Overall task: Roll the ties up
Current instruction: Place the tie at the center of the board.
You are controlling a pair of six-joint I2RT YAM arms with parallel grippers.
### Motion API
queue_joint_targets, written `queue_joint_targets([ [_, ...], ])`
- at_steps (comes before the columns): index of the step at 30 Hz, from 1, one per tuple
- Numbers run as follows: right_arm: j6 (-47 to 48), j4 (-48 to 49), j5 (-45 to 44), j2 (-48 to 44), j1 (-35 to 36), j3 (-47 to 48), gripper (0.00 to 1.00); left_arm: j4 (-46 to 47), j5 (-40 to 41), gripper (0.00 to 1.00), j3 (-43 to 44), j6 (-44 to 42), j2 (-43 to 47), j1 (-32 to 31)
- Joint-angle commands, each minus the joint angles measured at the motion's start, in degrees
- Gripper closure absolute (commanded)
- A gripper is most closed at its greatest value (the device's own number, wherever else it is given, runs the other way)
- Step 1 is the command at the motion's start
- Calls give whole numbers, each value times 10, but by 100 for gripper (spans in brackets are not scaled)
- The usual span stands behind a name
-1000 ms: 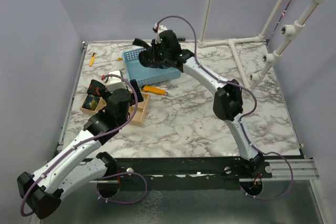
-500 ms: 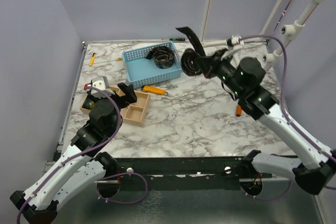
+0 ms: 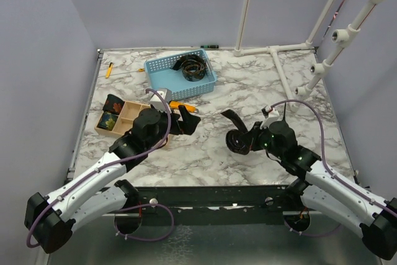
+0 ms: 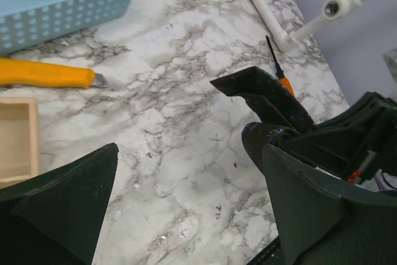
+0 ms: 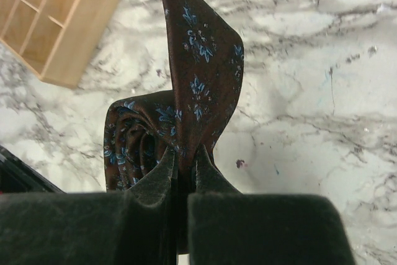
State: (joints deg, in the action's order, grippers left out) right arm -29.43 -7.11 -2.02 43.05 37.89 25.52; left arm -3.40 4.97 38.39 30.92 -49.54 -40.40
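The right gripper should lower the brown tie's coil (image 5: 133,144) onto the marble surface next and then open, because the rolled tie is still held above it.
My right gripper (image 3: 247,140) is shut on a brown tie with small blue flowers (image 3: 236,139), partly coiled, low at the table's near middle. In the right wrist view the jaws (image 5: 185,159) pinch the fabric beside the coil (image 5: 133,144), and the loose end (image 5: 200,48) stands up. My left gripper (image 3: 186,120) is open and empty, just left of that tie. The left wrist view shows the tie (image 4: 267,94) ahead of my wide-open gripper (image 4: 192,206). Another coiled tie (image 3: 194,67) lies in the blue basket (image 3: 162,80). Two dark ties (image 3: 110,120) sit in the wooden box (image 3: 133,111).
An orange utility knife (image 3: 183,105) lies between the basket and the wooden box, also in the left wrist view (image 4: 43,74). An orange-handled screwdriver (image 4: 280,80) lies beyond the tie. A small orange pen (image 3: 108,71) is at the far left. White pipes (image 3: 279,69) stand at the back right.
My right arm has swung from the basket at the back to the table's near middle, carrying the tie. My left gripper has moved right, from over the wooden box toward the tie.
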Motion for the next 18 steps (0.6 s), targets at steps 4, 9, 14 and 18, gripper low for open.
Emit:
queue_joint_targets([
  [4,7,78,-24,46,18,-24,100,49,-14,1,-55,69,12,-64],
  [9,45,94,-114,107,74,1,100,35,51,1,-60,81,-18,-138],
  [14,61,104,-158,155,130,11,100,35,86,1,-70,91,-9,-150],
  [18,43,64,-175,168,137,23,66,16,97,1,-82,91,0,-150],
])
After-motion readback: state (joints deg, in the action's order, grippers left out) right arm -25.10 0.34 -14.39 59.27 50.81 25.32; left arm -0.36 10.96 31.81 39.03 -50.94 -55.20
